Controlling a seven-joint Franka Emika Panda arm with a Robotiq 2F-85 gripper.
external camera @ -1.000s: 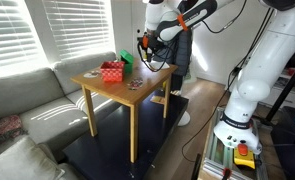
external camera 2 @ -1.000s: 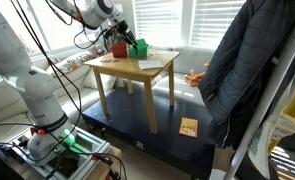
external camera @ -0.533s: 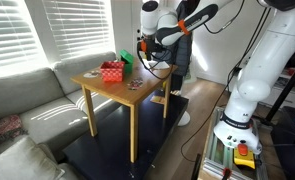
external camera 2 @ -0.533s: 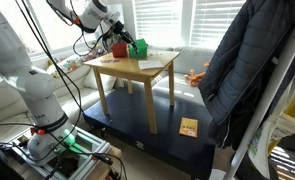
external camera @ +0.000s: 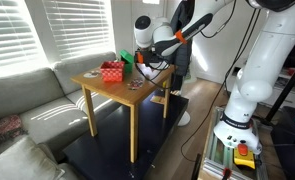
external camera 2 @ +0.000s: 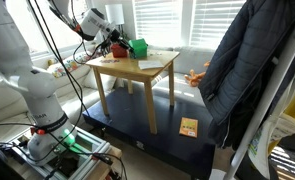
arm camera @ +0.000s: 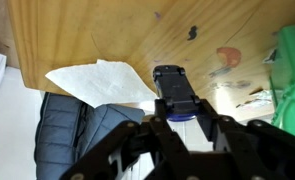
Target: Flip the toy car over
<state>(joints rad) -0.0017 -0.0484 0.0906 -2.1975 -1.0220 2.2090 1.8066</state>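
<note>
The small blue and black block (arm camera: 173,88) comes down in my gripper next, away from the table's edge, onto bare wood beside the white paper (arm camera: 102,82).
The small block (arm camera: 173,88) is dark with a blue part and sits between my fingers in the wrist view. My gripper (arm camera: 182,120) is shut on it and holds it above the wooden table (arm camera: 107,35), over the edge by a white paper (arm camera: 102,82). In both exterior views the gripper (external camera: 142,57) (external camera 2: 109,38) hangs above the table's far part, next to the red basket (external camera: 112,71) (external camera 2: 118,47). The block is too small to make out there.
A green object (external camera: 126,60) (external camera 2: 139,46) stands beside the red basket. The white paper (external camera 2: 150,63) lies on the table top (external camera 2: 137,70). A grey sofa (external camera: 27,95) is beside the table. A dark jacket (external camera 2: 242,75) hangs close by.
The arm has swung along the table toward the red basket and come a little lower. The gripper has stayed shut on the block.
</note>
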